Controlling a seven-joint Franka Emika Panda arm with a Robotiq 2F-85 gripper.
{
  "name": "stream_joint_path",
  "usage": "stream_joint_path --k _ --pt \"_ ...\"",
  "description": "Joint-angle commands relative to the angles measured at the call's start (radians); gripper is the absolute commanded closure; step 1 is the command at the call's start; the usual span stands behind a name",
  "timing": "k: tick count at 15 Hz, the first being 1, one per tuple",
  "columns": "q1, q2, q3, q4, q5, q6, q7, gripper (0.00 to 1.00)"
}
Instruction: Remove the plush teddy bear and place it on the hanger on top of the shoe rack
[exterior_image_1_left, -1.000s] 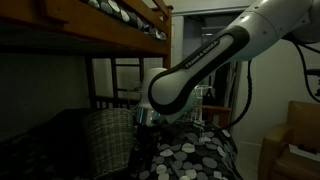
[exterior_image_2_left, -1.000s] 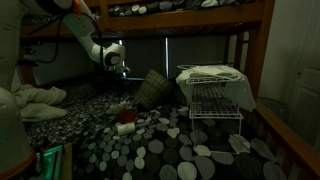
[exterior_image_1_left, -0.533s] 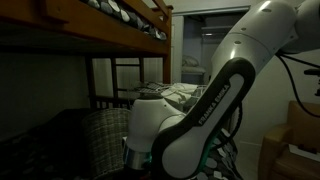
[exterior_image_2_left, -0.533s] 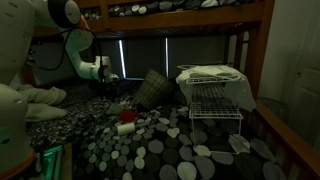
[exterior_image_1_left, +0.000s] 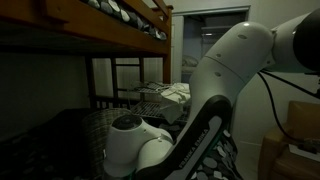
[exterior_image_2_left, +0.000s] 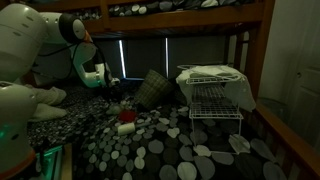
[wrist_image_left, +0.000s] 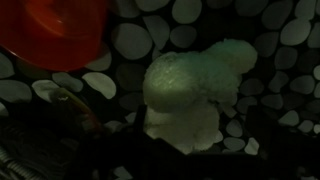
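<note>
I will lower my gripper and close it on the lowest fluffy end of the plush teddy bear (wrist_image_left: 188, 88) in the wrist view.
The plush teddy bear (wrist_image_left: 188, 88) is a cream-white fluffy lump lying on the dark pebble-print bedspread, in the middle of the wrist view. In an exterior view it is a small white spot (exterior_image_2_left: 126, 128) beside a red object (exterior_image_2_left: 126, 117). My gripper (exterior_image_2_left: 107, 80) hangs above and to the left of it, not touching. Its dark fingers (wrist_image_left: 175, 165) show only dimly at the bottom of the wrist view and look spread. The grey wire shoe rack (exterior_image_2_left: 215, 100) stands to the right, with a pale hanger-like piece (exterior_image_2_left: 210, 73) on top.
A red round object (wrist_image_left: 55, 30) lies near the plush. A plaid basket (exterior_image_2_left: 152, 88) leans at the back, and a pale cloth heap (exterior_image_2_left: 40, 98) lies at the left. Dark wooden bunk-bed rails (exterior_image_2_left: 255, 60) frame the space. My arm (exterior_image_1_left: 200, 110) fills one exterior view.
My arm has swung to the left and lower over the bedspread, bringing the gripper closer to the plush. The plush and the rack have not moved.
</note>
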Motion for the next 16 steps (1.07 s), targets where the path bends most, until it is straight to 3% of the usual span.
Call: stream_joint_path --k 1,2,4,6,13,16 --pt "0.040 0.114 -0.035 0.114 0.042 -0.004 0.037 0.03" --pt "0.045 0.129 -0.048 0.129 0.051 -0.007 0.053 0.26" --pt "0.053 0.136 -0.080 0.131 0.065 -0.007 0.083 0.29" --pt "0.054 0.126 -0.096 0.121 0.080 -0.024 0.096 0.47" --pt "0.018 0.122 -0.053 0.142 0.131 -0.142 0.044 0.99" --pt "-0.022 0.053 -0.018 0.080 0.159 -0.065 0.009 1.00"
